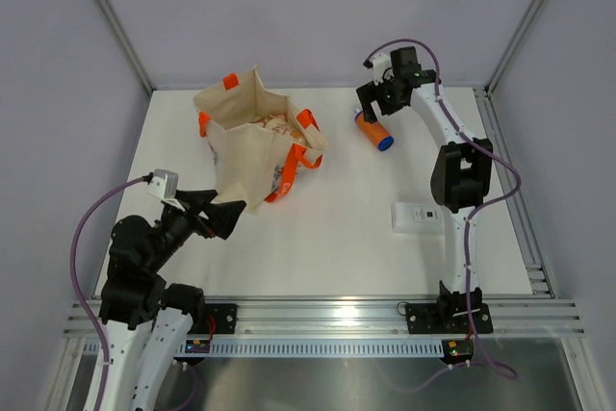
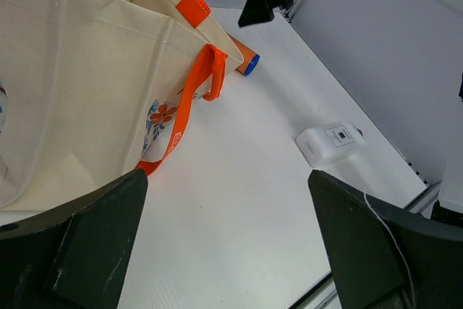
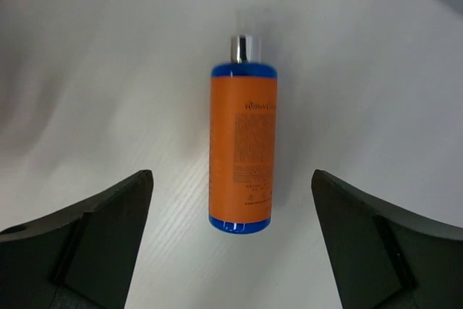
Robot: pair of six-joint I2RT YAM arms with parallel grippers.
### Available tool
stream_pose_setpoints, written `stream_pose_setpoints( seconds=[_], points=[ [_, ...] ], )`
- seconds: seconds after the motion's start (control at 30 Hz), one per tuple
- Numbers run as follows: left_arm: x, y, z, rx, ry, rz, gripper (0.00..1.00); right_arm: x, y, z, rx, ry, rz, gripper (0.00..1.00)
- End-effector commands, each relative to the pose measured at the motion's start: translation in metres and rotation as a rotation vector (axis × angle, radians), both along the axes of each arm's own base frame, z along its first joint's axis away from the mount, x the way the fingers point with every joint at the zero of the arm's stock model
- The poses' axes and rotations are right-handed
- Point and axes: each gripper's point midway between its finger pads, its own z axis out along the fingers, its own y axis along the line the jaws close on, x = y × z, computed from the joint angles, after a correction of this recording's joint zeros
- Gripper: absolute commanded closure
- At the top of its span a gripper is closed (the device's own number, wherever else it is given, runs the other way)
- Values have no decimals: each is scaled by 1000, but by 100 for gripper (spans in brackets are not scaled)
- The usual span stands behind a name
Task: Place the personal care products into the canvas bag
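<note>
My right gripper moves down onto the orange blue-topped bottle's body [image 1: 375, 133] [image 3: 241, 184] next, near the bottle's blue end.
The canvas bag [image 1: 252, 137] stands open at the back left, beige with orange handles; it fills the left of the left wrist view [image 2: 79, 92]. The orange blue-topped bottle [image 1: 374, 132] lies on the table right of the bag, seen also in the left wrist view [image 2: 246, 58] and the right wrist view [image 3: 243, 148]. My right gripper [image 1: 371, 108] hovers open above it, a jaw on each side [image 3: 231, 244]. The flat white bottle [image 1: 420, 217] lies near the right arm [image 2: 330, 142]. My left gripper [image 1: 223, 216] is open and empty at the bag's near side [image 2: 228, 236]. Something pale shows inside the bag.
Grey walls with metal posts enclose the white table [image 1: 337, 238]. An aluminium rail [image 1: 327, 315] runs along the near edge. The right arm [image 1: 460, 175] reaches over the right side of the table.
</note>
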Motion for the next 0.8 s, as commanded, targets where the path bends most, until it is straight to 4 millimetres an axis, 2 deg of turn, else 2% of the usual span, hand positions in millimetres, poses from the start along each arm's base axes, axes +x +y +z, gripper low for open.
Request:
stream_pose_setpoints(
  seconds=[0.0, 0.07, 0.1, 0.17, 0.2, 0.27, 0.3, 0.43, 0.53, 0.63, 0.67, 0.73, 0.77],
  points=[
    [-1, -5, -1, -21, -7, -26, 1, -12, -32, -30, -189, 106, -49, 0],
    [1, -5, -4, -25, -6, -25, 1, -12, -35, -41, -230, 127, -32, 1],
    [3, -6, -7, -25, 4, -27, 1, -13, -35, -59, -244, 167, -21, 0],
    [5, -7, -11, -25, 12, -30, 1, -15, -34, -70, -255, 199, 7, 1],
    [8, -8, -14, -25, 21, -35, 1, -15, -32, -83, -262, 223, 20, 1],
    [10, -10, -13, -29, 20, -41, 1, -19, -28, -95, -259, 258, 42, 0],
    [11, -10, -13, -31, 23, -44, 1, -21, -26, -109, -266, 286, 48, 0],
    [14, -13, -14, -35, 33, -54, 1, -13, -22, -118, -270, 282, 52, 5],
    [13, -13, -15, -36, 37, -54, 1, -15, -16, -122, -249, 295, 73, 11],
    [11, -12, -17, -35, 41, -52, 1, -21, -15, -128, -240, 325, 90, 24],
    [11, -12, -18, -35, 43, -52, 1, -25, -12, -130, -232, 339, 99, 36],
    [9, -11, -16, -36, 35, -49, 1, -31, -12, -129, -220, 352, 108, 45],
    [9, -11, -17, -36, 38, -49, 1, -30, -10, -124, -203, 342, 106, 54]
  ],
)
